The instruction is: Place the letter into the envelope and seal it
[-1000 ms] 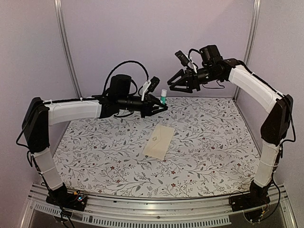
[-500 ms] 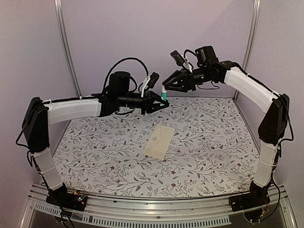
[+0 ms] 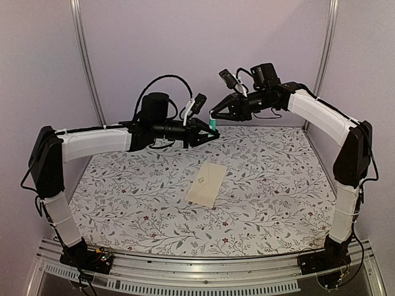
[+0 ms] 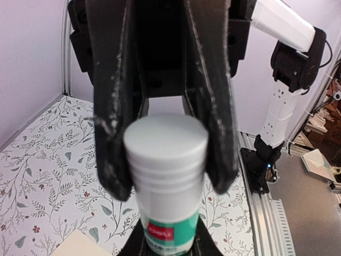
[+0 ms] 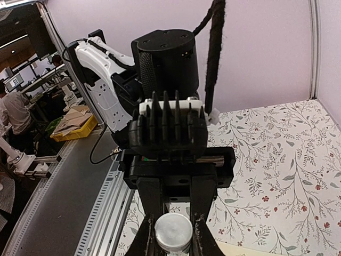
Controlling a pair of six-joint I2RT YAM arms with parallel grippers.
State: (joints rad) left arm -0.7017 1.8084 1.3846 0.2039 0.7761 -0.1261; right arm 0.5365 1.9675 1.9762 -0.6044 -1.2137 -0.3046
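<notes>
I should move my left gripper down and back to the empty cloth beside the envelope's near end and let go of the glue stick (image 3: 212,126), since that cloth is below and back from it.
My left gripper (image 3: 208,134) hangs above the back of the table, shut on the body of a glue stick (image 3: 212,126) with a green label and a white cap (image 4: 166,146). The right gripper (image 3: 213,115) meets it from the right, its fingers (image 4: 213,133) pressed against both sides of that cap (image 5: 173,233). The plain cream envelope (image 3: 207,183) lies flat on the table below them, with a small mark on its face. One of its corners shows in the left wrist view (image 4: 80,246). The letter is out of view.
A floral-patterned cloth (image 3: 278,179) covers the table. Pale walls with metal posts (image 3: 86,61) close in the back and sides. An aluminium rail (image 3: 203,277) carrying both arm bases runs along the near edge.
The right gripper has moved left and down to the glue stick and closed its fingers on the cap. The left arm has risen slightly, and the envelope has stayed still.
</notes>
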